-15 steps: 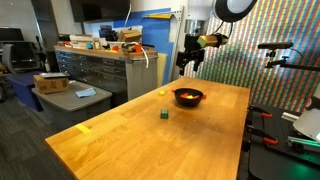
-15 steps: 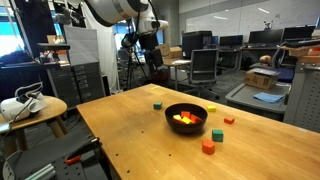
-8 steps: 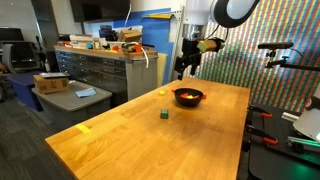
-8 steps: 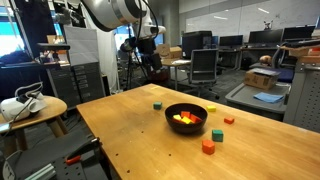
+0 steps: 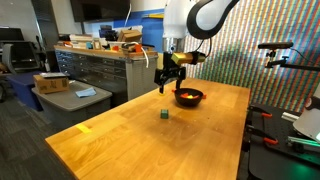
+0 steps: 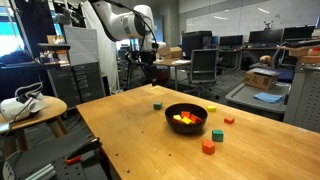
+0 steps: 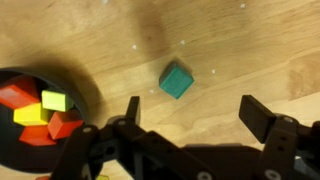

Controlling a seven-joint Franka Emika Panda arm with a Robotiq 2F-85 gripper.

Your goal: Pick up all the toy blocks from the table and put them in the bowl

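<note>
The gripper turns while lowering next and closes on opposite flat sides of the green cube [image 5: 163,114] [image 7: 177,81], which lies cornerwise to the fingers.
The black bowl [image 5: 187,97] [image 6: 185,115] stands on the light-wood table [image 5: 130,140] and holds red and yellow blocks [image 7: 50,112]. In the wrist view its rim [image 7: 86,100] is at the left. A green cube [image 7: 177,81] [image 5: 163,114] [image 6: 157,104] lies on the table beside the bowl. More small blocks lie near the bowl: a red one [image 6: 229,120], a green one [image 6: 217,134] and an orange one [image 6: 208,146]. My gripper [image 7: 195,115] [image 5: 165,84] [image 6: 150,75] is open and empty, hovering above the table close to the green cube.
A flat yellow strip [image 5: 84,127] lies near the table's edge. A grey drawer cabinet [image 5: 100,70] with clutter stands beyond the table. Office chairs and desks [image 6: 205,65] are behind. A side table [image 6: 30,108] stands by the table.
The arm has swung away from above the bowl's far side, towards the green cube and lower. The gripper stays open. The blocks have not moved.
</note>
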